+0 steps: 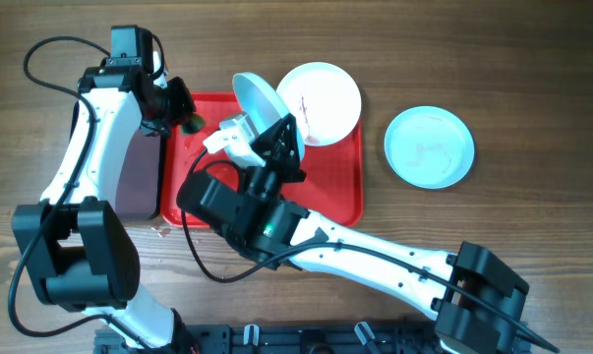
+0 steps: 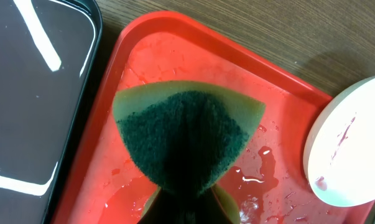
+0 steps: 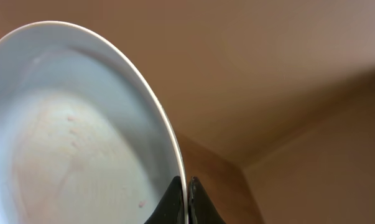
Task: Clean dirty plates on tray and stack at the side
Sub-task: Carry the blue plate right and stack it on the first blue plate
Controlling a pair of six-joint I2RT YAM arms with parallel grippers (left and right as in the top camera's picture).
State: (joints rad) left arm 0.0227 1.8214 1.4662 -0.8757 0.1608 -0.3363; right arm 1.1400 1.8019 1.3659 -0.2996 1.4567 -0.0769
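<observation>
I should swing my right gripper over the first mint-blue plate (image 1: 429, 147) beside the red tray, tilt the held plate level and lower it on top.
My right gripper (image 1: 279, 130) is shut on the rim of a pale mint-blue plate (image 1: 260, 98) and holds it tilted on edge above the red tray (image 1: 326, 197). In the right wrist view the plate (image 3: 81, 137) shows faint specks, with its rim pinched between the fingers (image 3: 187, 198). A white plate (image 1: 321, 98) with dark red smears lies at the tray's far right corner and also shows in the left wrist view (image 2: 349, 149). A second mint-blue plate (image 1: 430, 146) lies on the table to the right. My left gripper (image 1: 178, 108) is shut on a green-and-yellow sponge (image 2: 187, 134) above the tray's wet far left corner (image 2: 143, 56).
A black tray (image 1: 139, 172) lies against the red tray's left side, under my left arm; it also shows in the left wrist view (image 2: 32, 93). Water puddles lie on the red tray. The table is bare wood around the trays.
</observation>
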